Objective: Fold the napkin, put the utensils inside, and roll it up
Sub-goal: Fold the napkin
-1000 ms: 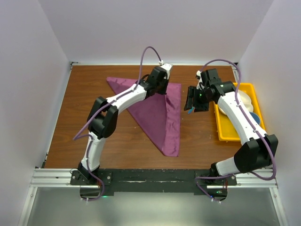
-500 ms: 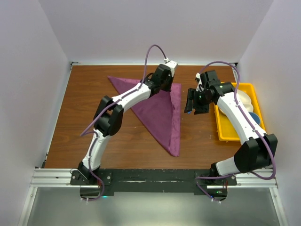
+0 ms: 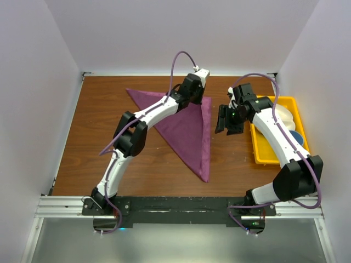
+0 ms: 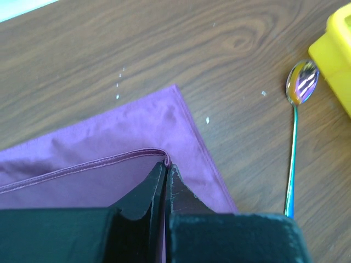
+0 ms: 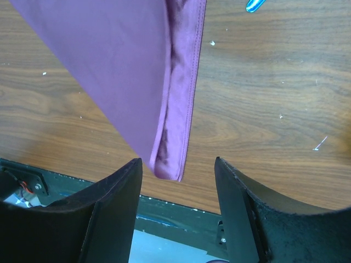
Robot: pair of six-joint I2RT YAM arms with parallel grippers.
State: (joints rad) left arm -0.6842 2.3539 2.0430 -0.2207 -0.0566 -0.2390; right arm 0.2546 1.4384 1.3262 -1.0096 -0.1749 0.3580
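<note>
I will move my left gripper a little toward the lower layer's far corner [image 3: 208,99] [image 4: 173,94] and let go of the hem of the napkin's upper layer, because the hem stops short of that corner.
The plum-purple napkin [image 3: 186,131] lies folded into a triangle on the wooden table, its long point toward the near edge. My left gripper [image 3: 202,99] is at the triangle's far right corner, shut on the hemmed corner of the upper layer [image 4: 162,154], which sits just short of the lower layer's corner [image 4: 181,104]. A spoon [image 4: 295,109] with a bluish handle lies on the wood between the napkin and the tray. My right gripper [image 3: 226,120] hangs open beside the napkin's right edge, nothing between its fingers [image 5: 115,192]. Below it lie the napkin's near point [image 5: 170,164] and a blue handle tip [image 5: 255,4].
A yellow tray [image 3: 263,153] sits at the right edge of the table, holding a white plate [image 3: 288,116] and a blue cup [image 3: 298,137]. Its corner shows in the left wrist view as a yellow tray edge [image 4: 334,44]. White walls close in the table on three sides.
My left gripper has carried the napkin's upper corner right and farther back, bringing it over the far right corner and straightening the right edge. The right arm has hardly moved.
</note>
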